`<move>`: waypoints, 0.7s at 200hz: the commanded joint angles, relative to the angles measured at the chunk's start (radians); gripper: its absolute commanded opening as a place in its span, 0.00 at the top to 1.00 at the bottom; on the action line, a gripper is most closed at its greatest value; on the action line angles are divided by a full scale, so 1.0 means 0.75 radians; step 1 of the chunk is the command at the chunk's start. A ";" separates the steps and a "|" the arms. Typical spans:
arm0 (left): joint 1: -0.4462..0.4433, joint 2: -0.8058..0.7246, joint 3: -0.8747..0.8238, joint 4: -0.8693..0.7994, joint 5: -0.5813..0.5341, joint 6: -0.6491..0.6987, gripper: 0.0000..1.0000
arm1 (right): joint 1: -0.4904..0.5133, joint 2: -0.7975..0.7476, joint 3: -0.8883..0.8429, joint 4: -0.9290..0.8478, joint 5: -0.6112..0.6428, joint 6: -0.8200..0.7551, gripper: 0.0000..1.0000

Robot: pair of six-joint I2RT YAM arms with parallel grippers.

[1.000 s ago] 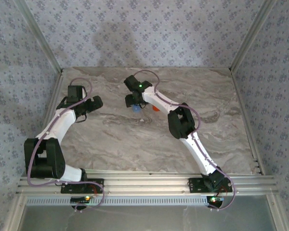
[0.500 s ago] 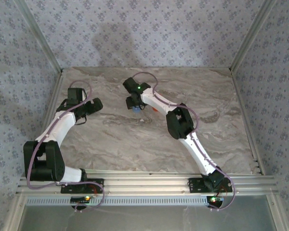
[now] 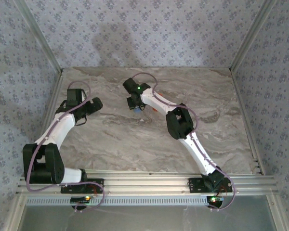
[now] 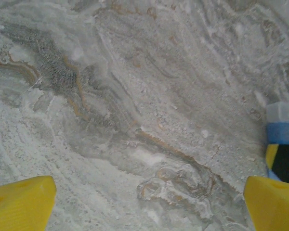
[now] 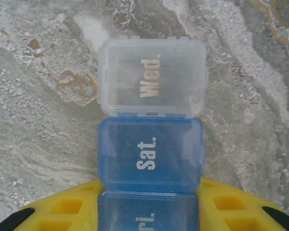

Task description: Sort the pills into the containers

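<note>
The joined pill boxes in my right gripper need to come back toward the near bar next and be released on the open marble there, since that part of the marble is empty.
My right gripper [image 5: 148, 214] is shut on a strip of joined pill boxes: its yellow fingers flank the blue "Fri." box [image 5: 148, 211]. Ahead of that come the blue "Sat." box [image 5: 149, 154] and the clear "Wed." box [image 5: 151, 79], all with lids closed. From above the strip is a small blue patch [image 3: 135, 109] under the right gripper [image 3: 134, 105]. An orange container [image 3: 155, 109] peeks out beside the right forearm, mostly hidden. My left gripper [image 3: 93, 104] is open over bare marble, with the box strip's end [image 4: 282, 122] off to its right. No loose pills can be seen.
The marble table [image 3: 115, 139] is bounded by metal frame posts and patterned walls on three sides. The right arm's elbow [image 3: 180, 121] sits mid-table. A rail [image 3: 144, 185] runs along the near edge.
The right arm's elbow has shifted slightly leftward while the blue strip stays about where it was. The left arm has barely moved.
</note>
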 commanded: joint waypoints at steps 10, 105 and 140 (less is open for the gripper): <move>-0.007 -0.076 -0.050 0.098 0.032 -0.135 0.00 | 0.014 -0.161 -0.136 0.002 -0.186 -0.002 0.65; -0.008 -0.235 -0.231 0.269 0.137 -0.248 0.00 | 0.044 -0.673 -1.041 0.379 -0.412 -0.013 0.64; -0.012 -0.229 -0.246 0.265 0.157 -0.248 0.00 | 0.098 -0.751 -1.230 0.433 -0.373 0.025 0.63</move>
